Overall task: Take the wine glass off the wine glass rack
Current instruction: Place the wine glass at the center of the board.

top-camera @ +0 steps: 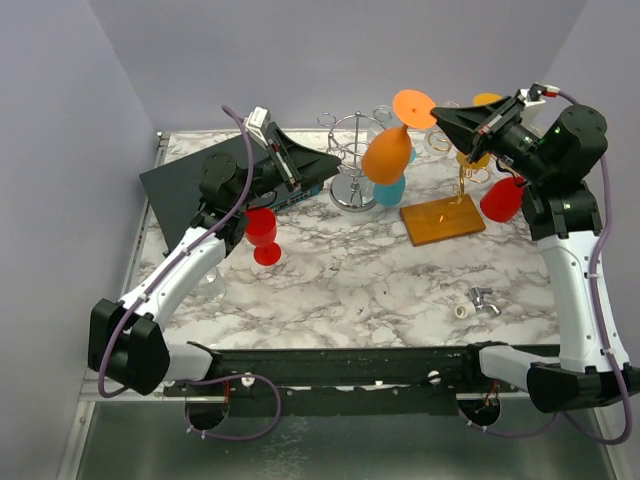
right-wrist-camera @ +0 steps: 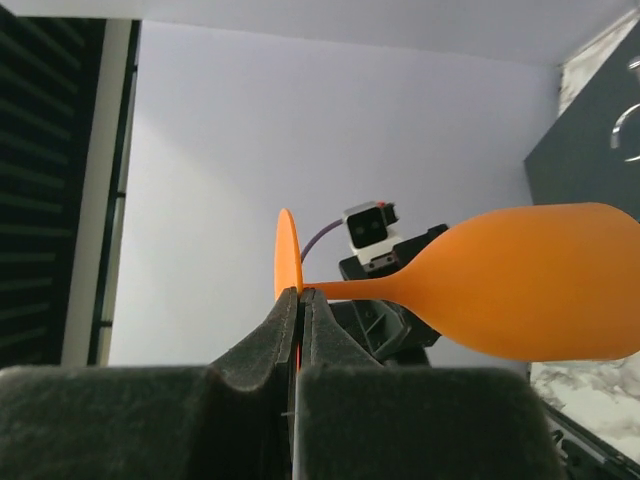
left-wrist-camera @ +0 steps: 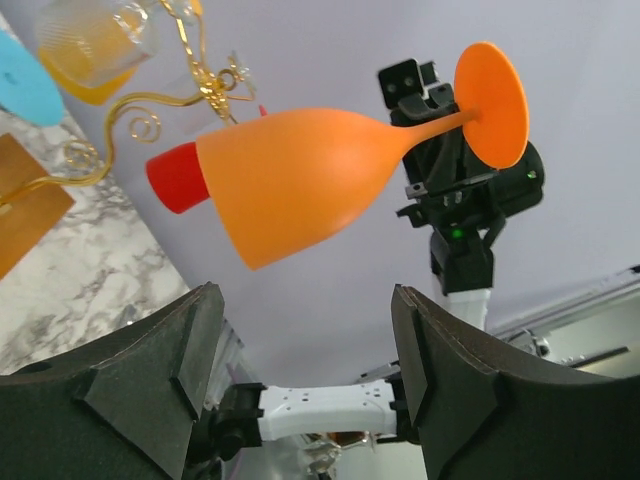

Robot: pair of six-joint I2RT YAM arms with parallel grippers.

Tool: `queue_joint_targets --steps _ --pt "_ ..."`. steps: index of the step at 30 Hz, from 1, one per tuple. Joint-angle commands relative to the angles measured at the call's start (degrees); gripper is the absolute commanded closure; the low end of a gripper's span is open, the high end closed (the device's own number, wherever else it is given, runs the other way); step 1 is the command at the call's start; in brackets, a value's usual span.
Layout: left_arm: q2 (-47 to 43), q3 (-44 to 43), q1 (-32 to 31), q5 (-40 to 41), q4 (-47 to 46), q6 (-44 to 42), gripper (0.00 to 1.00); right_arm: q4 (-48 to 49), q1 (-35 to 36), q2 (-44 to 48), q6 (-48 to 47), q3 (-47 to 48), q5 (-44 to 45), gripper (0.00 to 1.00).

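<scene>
Next, I tip my left gripper upward and ease it toward the orange bowl [right-wrist-camera: 530, 280], open fingers astride its rim, because the glass [top-camera: 388, 152] hangs above them across a gap.
The orange wine glass [top-camera: 388, 152] hangs in the air on its side, off the golden wire rack [top-camera: 462, 182] with its wooden base [top-camera: 443, 221]. My right gripper [top-camera: 437, 115] is shut on the edge of the glass's round foot [right-wrist-camera: 286, 255]; the bowl [right-wrist-camera: 530, 280] sticks out to the left. In the left wrist view the glass [left-wrist-camera: 300, 170] floats above my left gripper [left-wrist-camera: 305, 320], which is open and holds nothing. In the top view the left gripper [top-camera: 330, 160] points at the bowl from the left, a short gap away.
A red glass [top-camera: 263, 235] stands on the marble table [top-camera: 350, 280]. Blue glass [top-camera: 389, 190] and silver wire stand [top-camera: 352, 150] sit at the back centre. Another red glass [top-camera: 502, 198] is by the rack. An amber glass [left-wrist-camera: 95, 45] hangs on it. Small metal parts [top-camera: 483, 298] lie front right.
</scene>
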State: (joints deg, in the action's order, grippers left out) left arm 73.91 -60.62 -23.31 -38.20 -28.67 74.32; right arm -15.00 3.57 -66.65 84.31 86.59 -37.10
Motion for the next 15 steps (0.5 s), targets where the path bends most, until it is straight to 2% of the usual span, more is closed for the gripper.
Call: queue_joint_targets --steps 1,15 --pt "3.51 -2.51 0.29 -4.28 -12.93 5.96 0.25 9.03 3.47 -2.94 6.27 2.15 -1.57 0.99" --pt "6.98 -3.8 0.37 -4.4 -18.67 9.56 0.25 13.88 5.77 -5.17 9.7 4.12 0.71 0.99"
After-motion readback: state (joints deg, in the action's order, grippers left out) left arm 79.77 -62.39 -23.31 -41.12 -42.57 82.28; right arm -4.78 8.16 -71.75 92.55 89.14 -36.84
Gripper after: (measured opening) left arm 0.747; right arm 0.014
